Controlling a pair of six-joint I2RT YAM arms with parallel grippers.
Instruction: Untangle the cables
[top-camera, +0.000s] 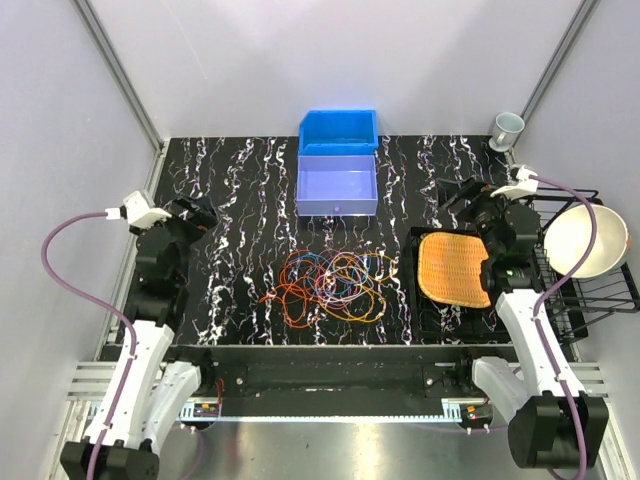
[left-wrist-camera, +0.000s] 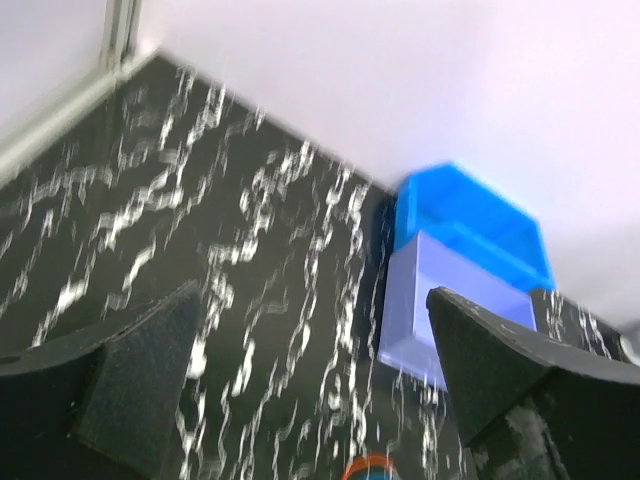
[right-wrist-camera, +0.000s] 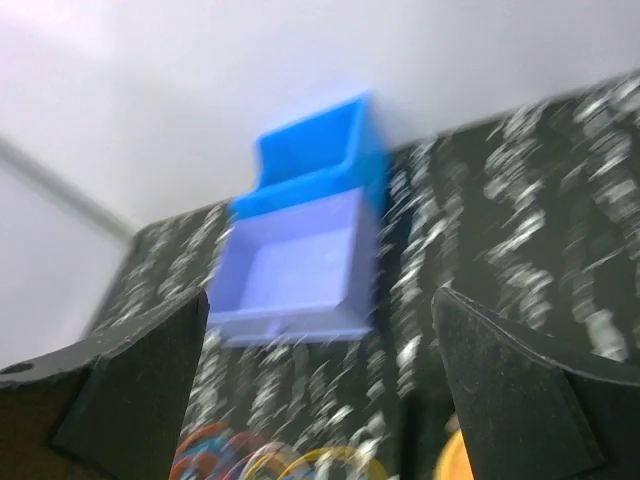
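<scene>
A thin end (top-camera: 265, 298) sticks out of the tangle beside the orange loops. My left gripper will next tip downward and lower back to it.
The cables (top-camera: 335, 285) lie as one loose tangle of thin orange, red, yellow, purple and blue loops on the black marbled table, in the middle. A blurred edge of them shows at the bottom of the right wrist view (right-wrist-camera: 270, 462) and the left wrist view (left-wrist-camera: 368, 468). My left gripper (top-camera: 200, 212) is open and empty, raised at the left side, well left of the tangle. My right gripper (top-camera: 460, 192) is open and empty, raised at the right side above a black tray, right of the tangle.
A lilac bin (top-camera: 337, 185) and a bright blue bin (top-camera: 338, 132) stand at the back centre. An orange woven mat (top-camera: 455, 268) lies on a black tray at right. A wire rack holds a white bowl (top-camera: 585, 242). A cup (top-camera: 506, 128) stands back right.
</scene>
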